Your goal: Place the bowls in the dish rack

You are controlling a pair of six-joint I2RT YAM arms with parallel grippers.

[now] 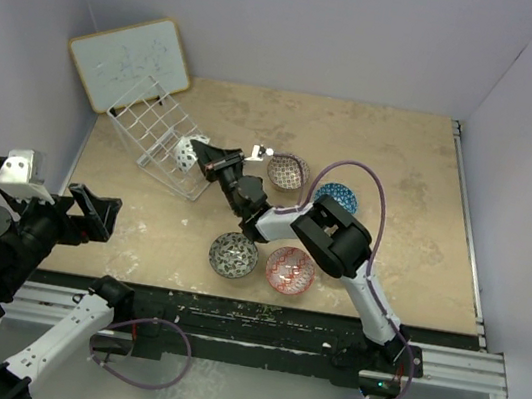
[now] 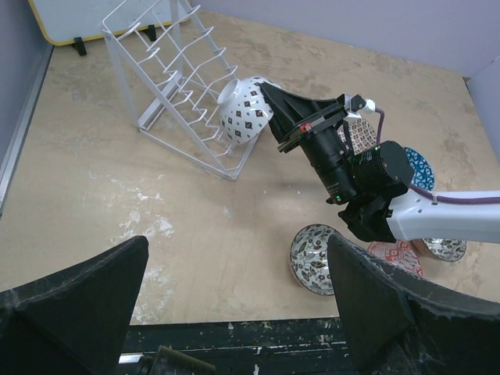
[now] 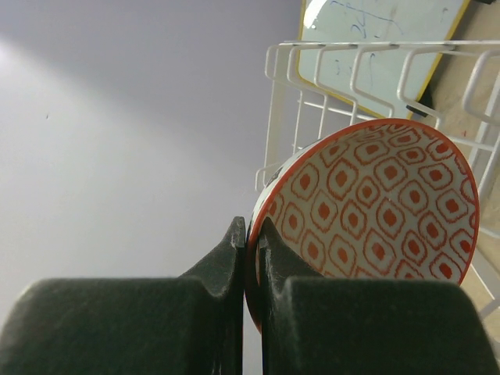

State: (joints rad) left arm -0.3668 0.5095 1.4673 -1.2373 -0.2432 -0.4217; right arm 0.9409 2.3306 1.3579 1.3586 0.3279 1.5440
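The bowl goes down on its side between the wires at the rack's near end (image 1: 193,165) (image 3: 481,117) next. My right gripper lowers and releases it there, as that slot lies below the gripper.
My right gripper (image 1: 198,152) (image 2: 267,91) (image 3: 251,228) is shut on the rim of a bowl (image 1: 185,153) (image 2: 242,114) (image 3: 375,203). That bowl is white with dark diamonds outside and red-orange diamonds inside. It is held on its side against the near right edge of the white wire dish rack (image 1: 154,129) (image 2: 168,70) (image 3: 328,78). On the table lie a grey patterned bowl (image 1: 234,254) (image 2: 316,258), a red-pink bowl (image 1: 290,270), a blue bowl (image 1: 336,197) and another patterned bowl (image 1: 288,172). High at the near left, my left gripper (image 1: 92,212) (image 2: 237,258) stands open and holds nothing.
A whiteboard with a wooden frame (image 1: 131,62) (image 2: 70,16) leans against the back left wall behind the rack. Grey walls close the table on the left, back and right. A purple cable (image 1: 370,181) arcs over the right arm.
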